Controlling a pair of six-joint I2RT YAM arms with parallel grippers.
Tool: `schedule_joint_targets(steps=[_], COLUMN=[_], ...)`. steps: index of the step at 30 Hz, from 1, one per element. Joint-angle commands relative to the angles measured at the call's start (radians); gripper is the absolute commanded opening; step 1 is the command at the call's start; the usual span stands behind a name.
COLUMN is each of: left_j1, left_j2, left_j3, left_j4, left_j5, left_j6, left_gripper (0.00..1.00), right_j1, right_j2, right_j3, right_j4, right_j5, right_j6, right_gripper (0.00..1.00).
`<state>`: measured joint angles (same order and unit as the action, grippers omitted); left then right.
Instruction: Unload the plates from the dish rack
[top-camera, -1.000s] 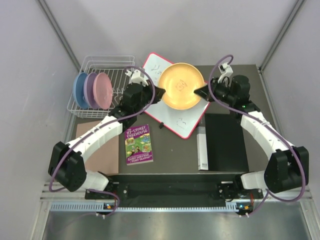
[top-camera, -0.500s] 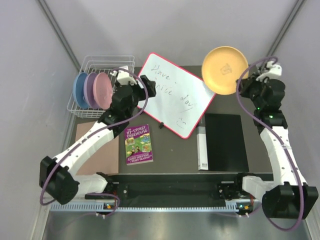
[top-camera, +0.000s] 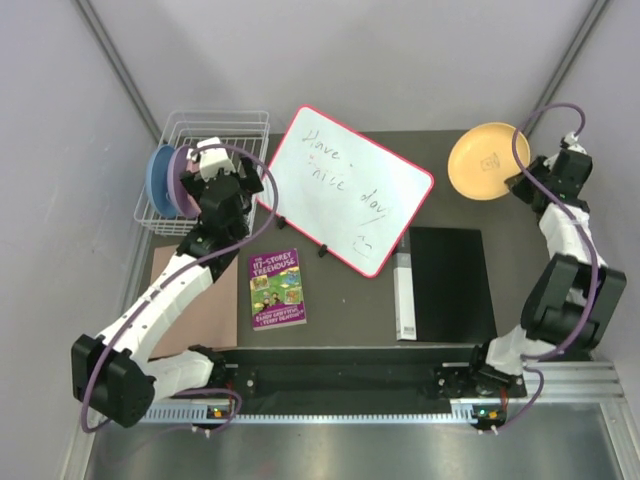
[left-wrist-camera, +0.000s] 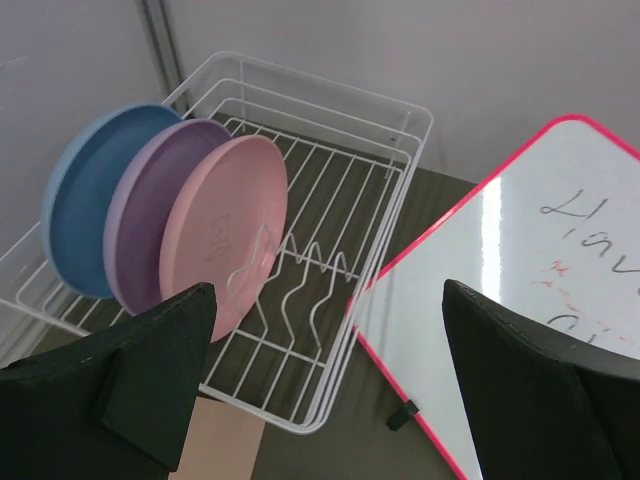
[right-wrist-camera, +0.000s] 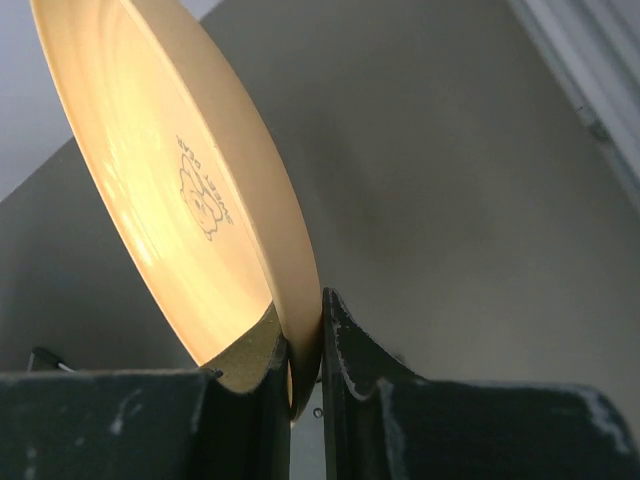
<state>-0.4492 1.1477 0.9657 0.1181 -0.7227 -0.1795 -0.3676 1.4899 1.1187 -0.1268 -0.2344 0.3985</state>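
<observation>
I need to move my left gripper to the left in the top view next and down onto the pink plate's near rim (left-wrist-camera: 169, 268), because the empty slots beside it leave room for a finger.
The white wire dish rack (top-camera: 240, 125) (left-wrist-camera: 400, 150) stands at the back left. In it a blue plate (left-wrist-camera: 85, 200), a lavender plate (left-wrist-camera: 150, 215) and a pink plate (left-wrist-camera: 225, 225) stand on edge. In the top view the blue plate (top-camera: 157, 180) and lavender plate (top-camera: 178, 182) show beside my left gripper (top-camera: 222, 178). The left gripper (left-wrist-camera: 328, 300) hangs open over the rack's near right corner, empty, just right of the pink plate. My right gripper (top-camera: 525, 180) (right-wrist-camera: 305, 340) is shut on the rim of the yellow-orange plate (top-camera: 487, 160) (right-wrist-camera: 180, 180), held tilted above the table's back right.
A red-framed whiteboard (top-camera: 350, 195) (left-wrist-camera: 540, 270) lies right of the rack. A book (top-camera: 277, 288) and a tan mat (top-camera: 195, 310) lie in front of the rack. A black flat box (top-camera: 450, 285) lies at the right, near the right arm.
The left gripper let go of the yellow-orange plate, opened and swung left to the rack. The right gripper carried that plate from over the whiteboard to the back right.
</observation>
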Motion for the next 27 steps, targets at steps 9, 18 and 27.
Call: schedule_joint_targets(steps=[9, 18, 27], left_j1=[0.175, 0.242, 0.270], left_j2=[0.023, 0.044, 0.064], left_j3=[-0.036, -0.044, -0.042], left_j4=[-0.046, -0.067, -0.061], left_j5=[0.104, 0.157, 0.183], left_j6=[-0.071, -0.100, -0.091], left_gripper=[0.99, 0.99, 0.99], right_j1=[-0.039, -0.037, -0.031], right_j2=[0.328, 0.426, 0.390], right_j3=[0.151, 0.151, 0.150], right_j4=[0.158, 0.135, 0.044], right_j5=[-0.250, -0.210, -0.120], right_j6=[0.103, 0.086, 0.034], right_gripper=[0.13, 0.27, 0.56])
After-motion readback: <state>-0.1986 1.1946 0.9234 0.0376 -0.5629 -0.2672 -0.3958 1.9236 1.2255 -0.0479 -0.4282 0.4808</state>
